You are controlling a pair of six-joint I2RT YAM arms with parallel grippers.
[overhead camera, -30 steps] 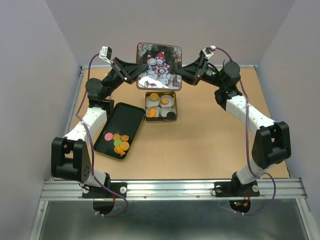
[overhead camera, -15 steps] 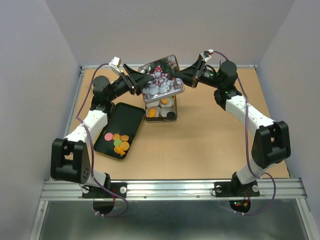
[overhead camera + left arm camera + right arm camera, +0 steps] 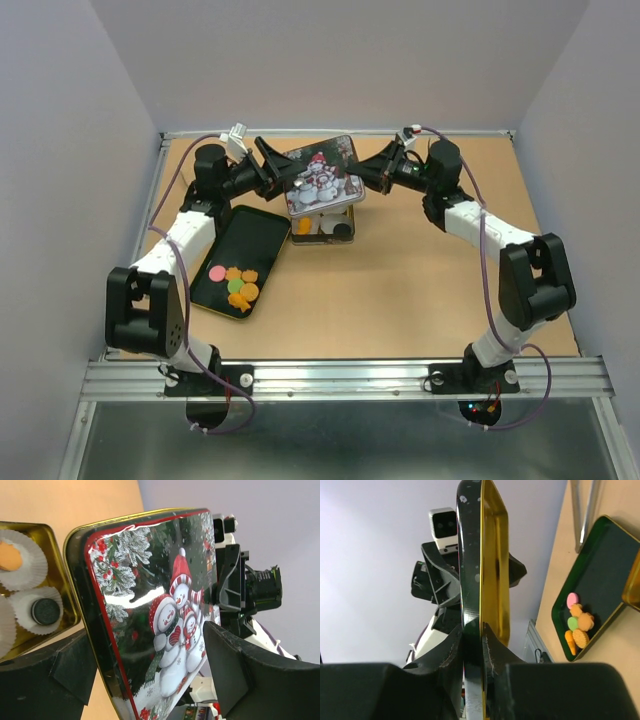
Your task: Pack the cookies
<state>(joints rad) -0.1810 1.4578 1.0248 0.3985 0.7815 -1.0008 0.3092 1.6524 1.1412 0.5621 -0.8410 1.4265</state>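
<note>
The lid still hangs tilted over the open tin, so the robot's right gripper will next lower the lid's edge toward the gold tin's rim (image 3: 326,226) (image 3: 633,586) to make the lid level.
The cookies (image 3: 238,282), mostly orange with a pink and a green one, lie in a heap on the dark green tray (image 3: 255,240); the right wrist view shows the cookies (image 3: 577,622) too. A snowman lid (image 3: 320,178) hangs tilted over the gold tin (image 3: 343,212). My right gripper (image 3: 368,176) is shut on the lid's right edge (image 3: 471,580). My left gripper (image 3: 272,168) stands open at the lid's left side, and the lid (image 3: 150,595) sits between its wide-spread fingers (image 3: 260,680). In the tin (image 3: 57,565), white paper cups hold an orange piece (image 3: 9,556) and a dark one (image 3: 45,611).
The green tray (image 3: 602,565) lies left of the tin, near the left arm's forearm. A metal rail (image 3: 340,375) runs along the near edge by both arm bases. Walls close in the table at the back and sides.
My left gripper has opened and let go of the lid. The lid, held by the right gripper alone, has come down and forward, tilted over the tin.
</note>
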